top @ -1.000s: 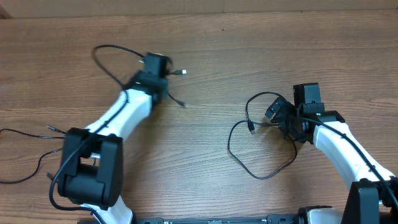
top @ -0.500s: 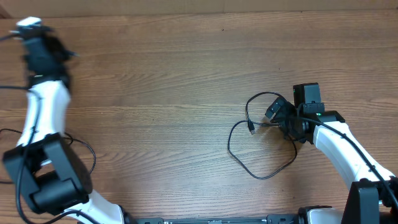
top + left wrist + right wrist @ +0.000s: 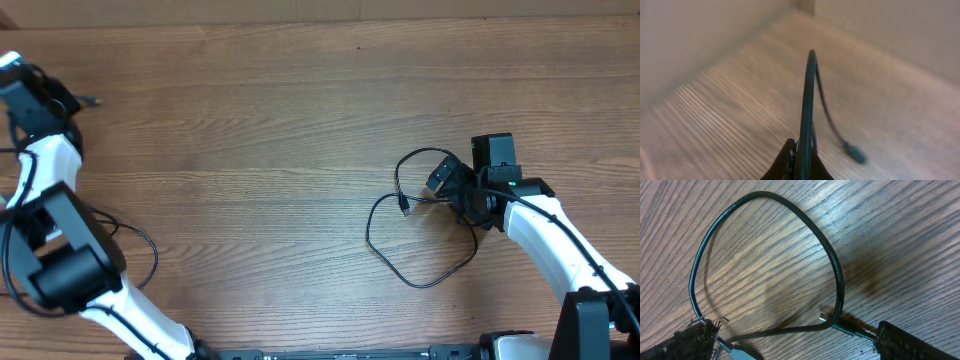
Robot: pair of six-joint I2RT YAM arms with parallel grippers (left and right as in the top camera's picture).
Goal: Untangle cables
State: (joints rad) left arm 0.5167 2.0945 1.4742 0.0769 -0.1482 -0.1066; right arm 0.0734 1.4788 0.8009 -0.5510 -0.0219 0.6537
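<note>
Bare wood lies below near the pale wall. My left gripper should swing toward that wall, go down partway and let go of the black cable above the tabletop.
My left gripper (image 3: 45, 95) is at the far left edge of the table. In the left wrist view it (image 3: 800, 157) is shut on a thin black cable (image 3: 809, 100) that arches up from the jaws. That cable's plug tip (image 3: 855, 152) hangs just above the wood and also shows in the overhead view (image 3: 92, 100). My right gripper (image 3: 448, 190) rests at the right, open (image 3: 792, 332), its fingers wide apart. Black cables (image 3: 420, 272) lie looped around it. One loop (image 3: 832, 260) runs between the fingers, with a plug tip (image 3: 824, 315) on the wood.
The wooden table (image 3: 260, 150) spans the overhead view. Thin black wires (image 3: 135, 240) curl by the left arm's base at the lower left. A pale wall (image 3: 690, 30) stands close to the left gripper.
The left arm has swung from the table's upper middle-left to its far left edge, taking its cable along. The right arm and the cables around it have not moved.
</note>
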